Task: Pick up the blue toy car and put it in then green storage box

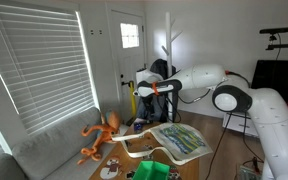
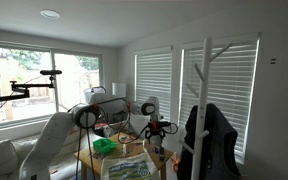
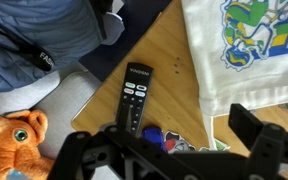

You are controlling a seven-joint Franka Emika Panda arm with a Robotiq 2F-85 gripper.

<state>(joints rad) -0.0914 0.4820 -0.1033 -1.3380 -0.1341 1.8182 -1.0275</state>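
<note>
The open gripper comes down next until its spread fingers straddle the blue toy car, since the car lies far below, between them in the wrist view.
The blue toy car is a small dark-blue thing on the wooden table, just right of a black remote control, in the wrist view. It lies next to a small colourful item and is partly hidden by my gripper's body. My gripper is open and empty, high above the toy, with its fingers spread to either side. It shows in both exterior views. The bright green storage box sits on the table and is out of the wrist view.
An orange tentacled toy lies on the grey couch beside the table. A white canvas tote bag with a colourful cartoon print takes up much of the table. A white coat stand stands nearby.
</note>
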